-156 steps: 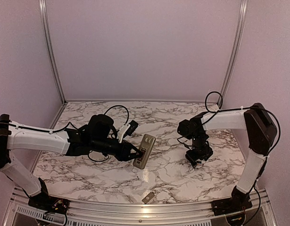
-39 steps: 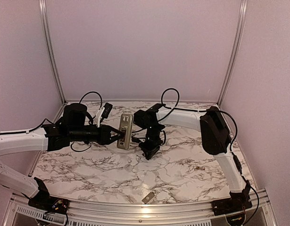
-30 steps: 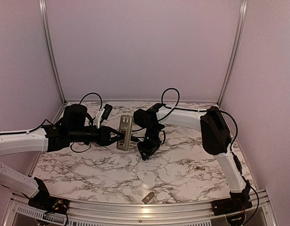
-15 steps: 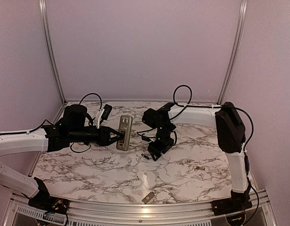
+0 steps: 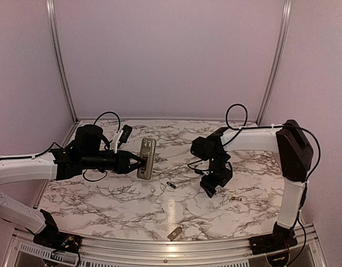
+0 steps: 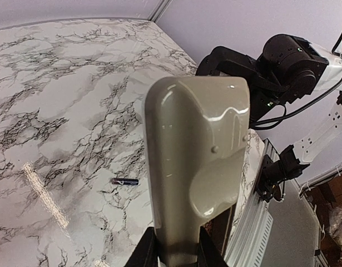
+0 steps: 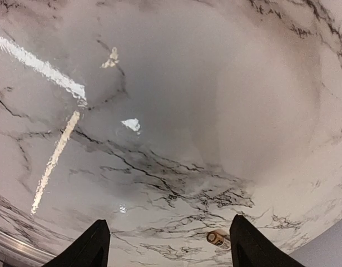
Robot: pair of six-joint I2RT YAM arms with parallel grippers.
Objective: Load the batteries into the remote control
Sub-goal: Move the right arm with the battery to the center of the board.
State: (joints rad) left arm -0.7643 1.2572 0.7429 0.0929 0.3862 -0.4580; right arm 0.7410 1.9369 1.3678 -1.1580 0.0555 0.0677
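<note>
Next, my right gripper moves to the right in the top view and comes down around the battery, because the second battery (image 5: 236, 198) (image 7: 218, 240) lies off that way.
My left gripper (image 5: 138, 161) is shut on the middle of the remote control (image 5: 146, 158) and holds it upright above the table, its grey-beige back (image 6: 196, 167) facing the left wrist camera. The fingers (image 6: 145, 250) pinch its middle. One dark battery (image 5: 171, 184) lies on the marble just right of the remote; it also shows in the left wrist view (image 6: 124, 181). A second battery (image 5: 235, 198) lies further right and shows between my right fingertips (image 7: 218, 239). My right gripper (image 5: 211, 188) is open and empty, low over the table (image 7: 171, 245).
A small flat grey cover piece (image 5: 174, 233) lies near the front edge of the marble table (image 5: 104, 200). Metal rails (image 5: 159, 250) run along the front edge. Pale walls close the back and sides. The right arm (image 6: 282, 67) shows behind the remote.
My right gripper has pulled away from beside the remote, moving right and nearer. A battery now lies on the table where the gripper was. The left gripper still holds the remote.
</note>
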